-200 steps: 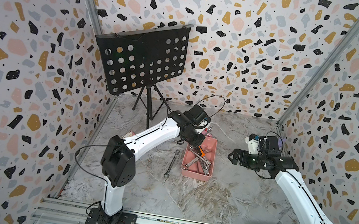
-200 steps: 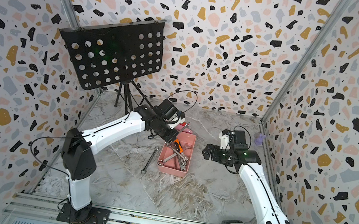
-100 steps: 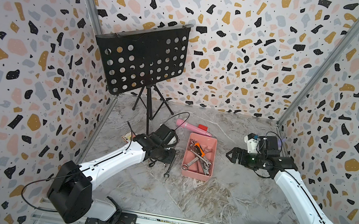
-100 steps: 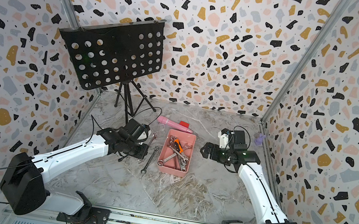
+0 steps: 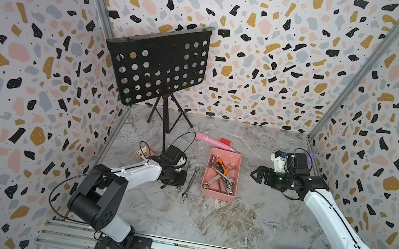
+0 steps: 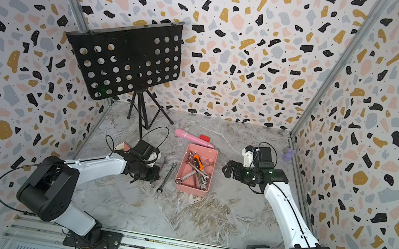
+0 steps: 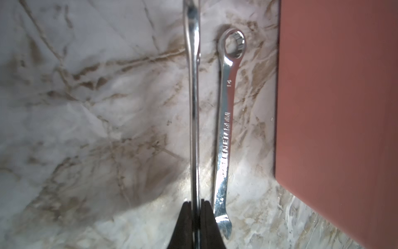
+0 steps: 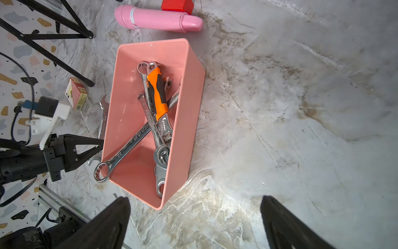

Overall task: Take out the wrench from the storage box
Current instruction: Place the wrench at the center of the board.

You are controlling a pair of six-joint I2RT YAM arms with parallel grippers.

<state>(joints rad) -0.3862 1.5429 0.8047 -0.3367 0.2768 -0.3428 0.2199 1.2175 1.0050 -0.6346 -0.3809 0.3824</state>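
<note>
Next, the left gripper stays low over the bare tabletop (image 7: 173, 132) beside the flat wrench and opens to release the slim steel wrench (image 7: 193, 107), since it is already outside the box.
The salmon-pink storage box (image 5: 217, 196) (image 6: 191, 190) (image 8: 189, 120) sits mid-table and holds several wrenches, one with an orange handle (image 8: 158, 94). My left gripper (image 5: 180, 181) (image 6: 155, 174) (image 7: 196, 202) is low beside the box's left wall, shut on a slim steel wrench (image 7: 193, 107) that shows edge-on and runs forward from the fingertips. A second wrench (image 5: 190, 181) (image 7: 226, 120) lies flat on the table between the held one and the box. On the box's right, my right gripper (image 5: 255, 173) (image 6: 225, 169) (image 8: 195, 198) hangs open with nothing between its fingers.
A black music stand (image 5: 158, 68) stands at the back left, its tripod legs behind my left arm. A pink cylindrical stick (image 5: 213, 141) and a red block (image 5: 225, 142) lie just behind the box. A small card box (image 5: 142, 152) sits by the left wall.
My left arm has swung from over the box's far end to the table left of the box and lowered; the pink stick is now uncovered. The right arm has barely moved.
</note>
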